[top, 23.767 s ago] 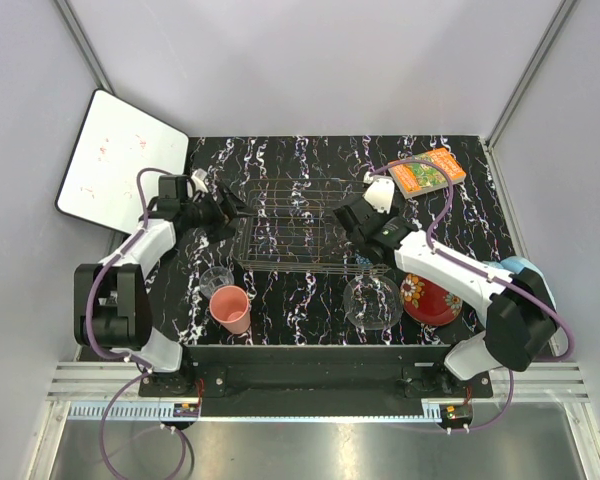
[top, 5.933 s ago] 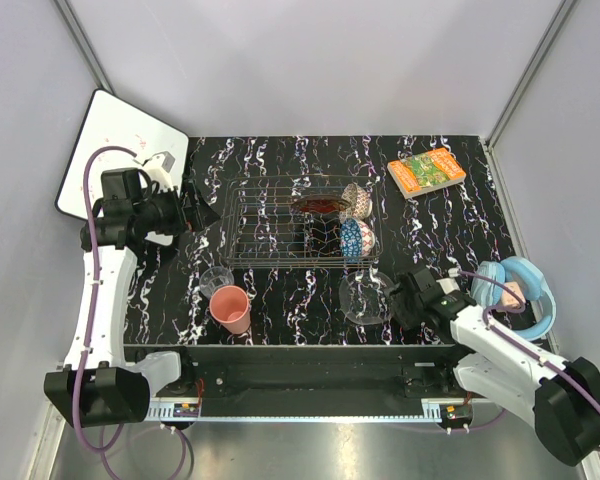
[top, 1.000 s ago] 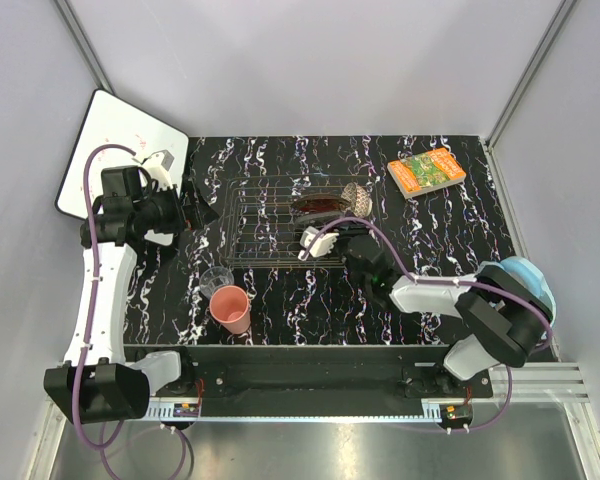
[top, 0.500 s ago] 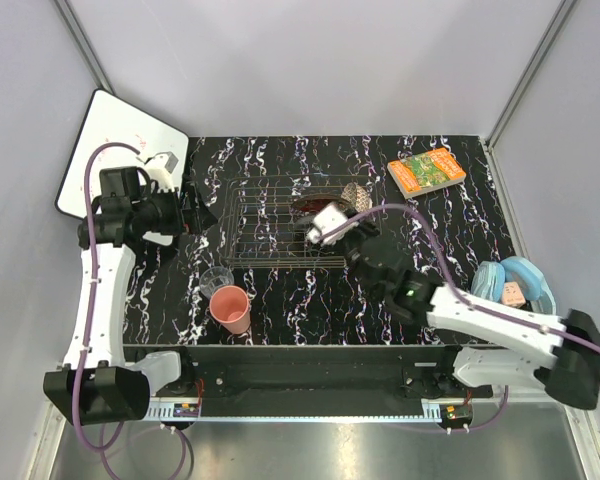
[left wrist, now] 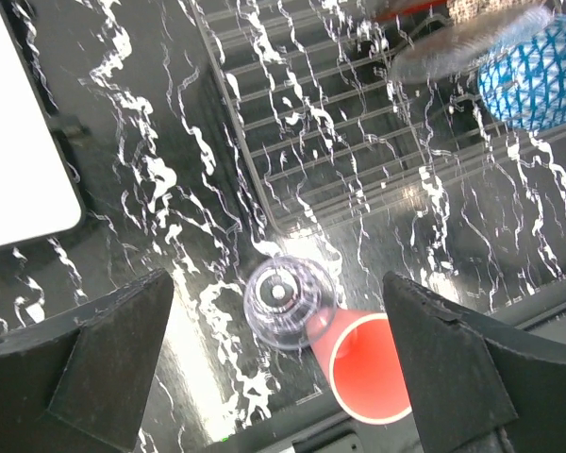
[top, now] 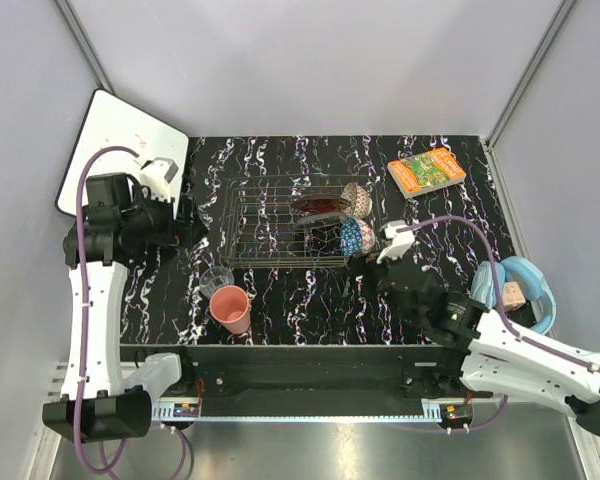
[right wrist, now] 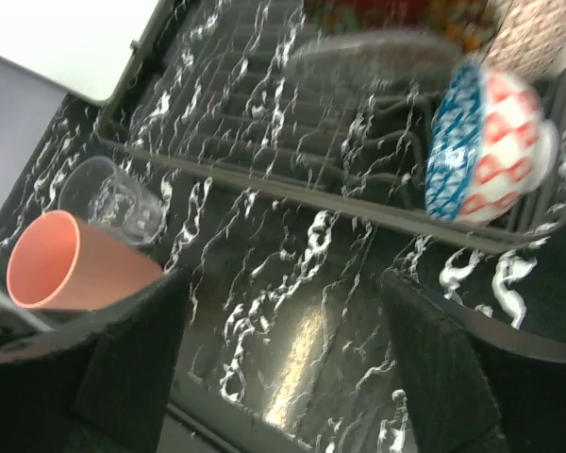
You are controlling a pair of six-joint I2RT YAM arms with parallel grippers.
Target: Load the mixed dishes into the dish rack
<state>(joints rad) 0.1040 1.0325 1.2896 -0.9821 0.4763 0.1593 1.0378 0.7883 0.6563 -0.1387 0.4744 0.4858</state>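
Note:
The side of the pink cup's rim facing my right gripper comes next. The gripper moves along the rack's front toward the cup, then down onto it.
The dish rack (top: pixel 280 228) stands mid-table. In its right end are the red flower-rimmed dish (top: pixel 315 207), the tan-red bowl (top: pixel 355 198), the blue bowl (top: pixel 357 238) and the clear glass plate (right wrist: pixel 373 52), on edge. The pink cup (top: pixel 231 308) and the small glass (top: pixel 217 280) stand on the table in front of the rack's left end. My left gripper (top: pixel 185 228) hovers open left of the rack, high above the glass (left wrist: pixel 285 300) and cup (left wrist: pixel 363 368). My right gripper (top: pixel 372 283) is open and empty, just in front of the rack's right end.
An orange-green book (top: pixel 426 172) lies at the back right. A white board (top: pixel 120 165) leans off the table's back left corner. A light blue round thing (top: pixel 525 285) sits at the right edge beside my right arm.
My right gripper has opened and drawn back out of the rack toward the near right; the blue bowl shows again. My left arm shifted slightly.

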